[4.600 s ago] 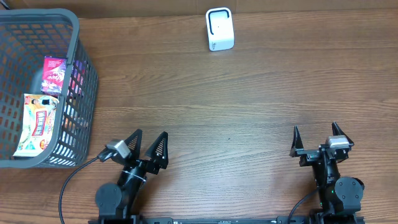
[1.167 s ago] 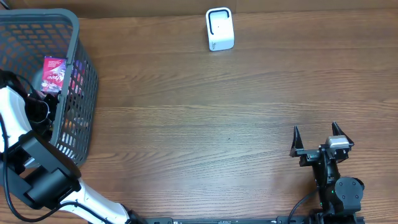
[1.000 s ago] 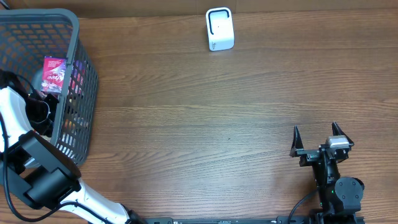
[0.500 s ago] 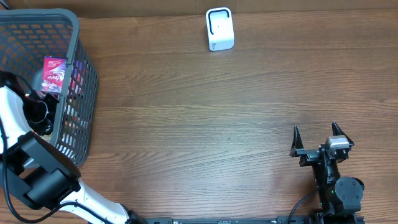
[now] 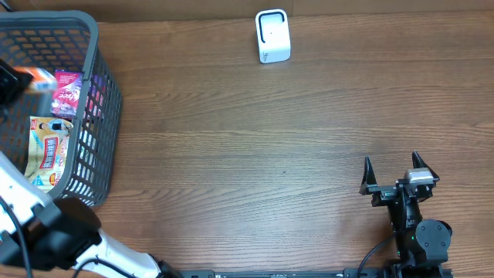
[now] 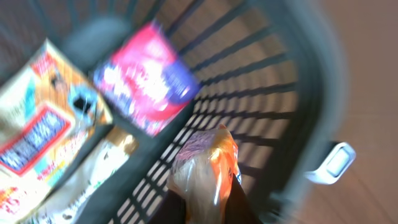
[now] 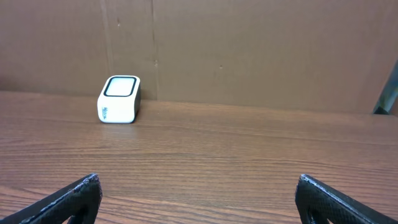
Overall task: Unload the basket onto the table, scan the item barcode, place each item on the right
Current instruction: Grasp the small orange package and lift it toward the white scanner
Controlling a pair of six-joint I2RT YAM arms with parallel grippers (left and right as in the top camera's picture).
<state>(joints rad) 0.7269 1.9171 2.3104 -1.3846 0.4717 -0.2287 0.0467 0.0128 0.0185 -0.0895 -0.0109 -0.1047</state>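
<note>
My left gripper should next carry the packet to its right in the overhead view, to the bare tabletop below it beside the basket, then lower and release it.
My left gripper (image 6: 205, 202) is shut on the item, a packet (image 6: 208, 163) of printed orange and white, held up over the grey basket (image 6: 311, 74). The overhead view shows that gripper (image 5: 9, 79) at the far left edge, above the basket (image 5: 104, 73), with the packet's orange end (image 5: 36, 75) sticking out. The white barcode scanner (image 5: 272, 36) stands at the back middle of the table and also shows in the right wrist view (image 7: 119, 99). My right gripper (image 5: 394, 173) rests open at the front right, nothing between its fingers (image 7: 71, 199).
Inside the basket lie a pink packet (image 5: 68, 91) and a yellow and white snack bag (image 5: 48, 153); both also appear in the left wrist view, blurred. A brown cardboard wall (image 7: 249, 50) stands behind the scanner.
My left gripper closed on the orange packet down in the basket and has lifted it up and back. The snack bag that the arm covered now shows. The right arm has not moved.
</note>
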